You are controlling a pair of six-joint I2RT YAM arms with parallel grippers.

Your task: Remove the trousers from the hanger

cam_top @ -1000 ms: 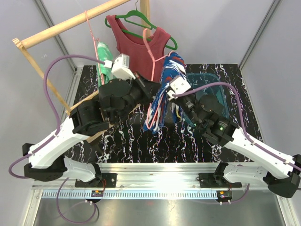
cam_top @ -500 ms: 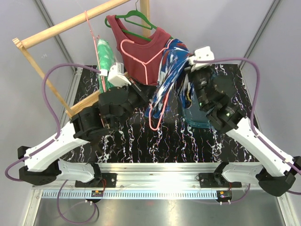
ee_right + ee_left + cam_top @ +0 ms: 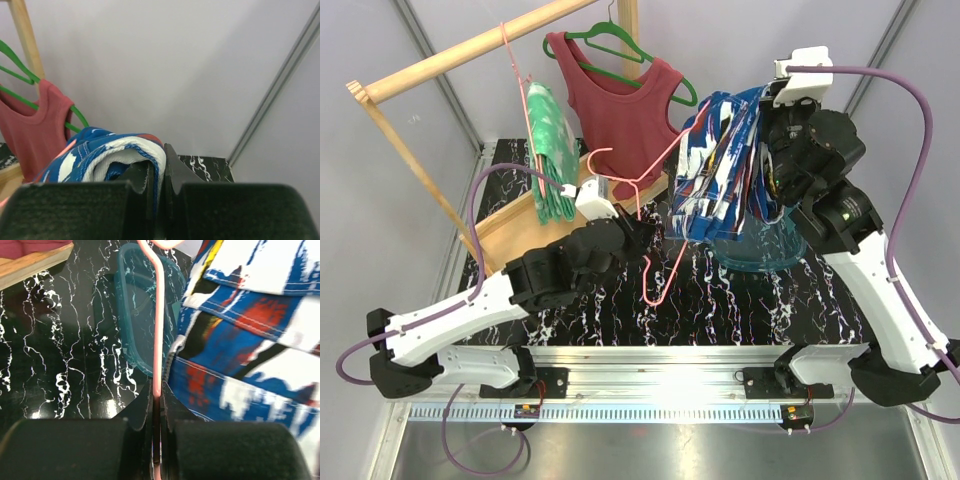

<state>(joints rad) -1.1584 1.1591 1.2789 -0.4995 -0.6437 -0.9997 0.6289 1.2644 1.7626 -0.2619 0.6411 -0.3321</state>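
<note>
My right gripper pulls away from the hanger arm still inside the trousers next, then lowers the trousers into the teal container (image 3: 758, 248) below and releases.
The blue trousers (image 3: 725, 165) with red and white pattern hang folded from my right gripper (image 3: 767, 100), which is shut on their top edge high above the table's right side. In the right wrist view the fabric (image 3: 100, 155) is pinched between the jaws of that gripper (image 3: 159, 170). My left gripper (image 3: 642, 238) is shut on the pink hanger (image 3: 655, 255) near the table's middle. One hanger arm still reaches up into the trousers' fold. The left wrist view shows the hanger wire (image 3: 158, 315) between the jaws of my left gripper (image 3: 157, 400) and the trousers (image 3: 250, 330) at the right. The green-and-white trousers (image 3: 548, 150) hang on the rail.
A dark red tank top (image 3: 625, 110) hangs on a green hanger (image 3: 620, 45) from the wooden rail (image 3: 470, 50). A teal transparent container (image 3: 760, 245) lies on the black marbled table under the blue trousers. A wooden frame base (image 3: 520, 225) stands at the left.
My right gripper has lifted the blue trousers up and to the right. My left gripper has drawn the pink hanger down and forward, so the trousers have slid along it.
</note>
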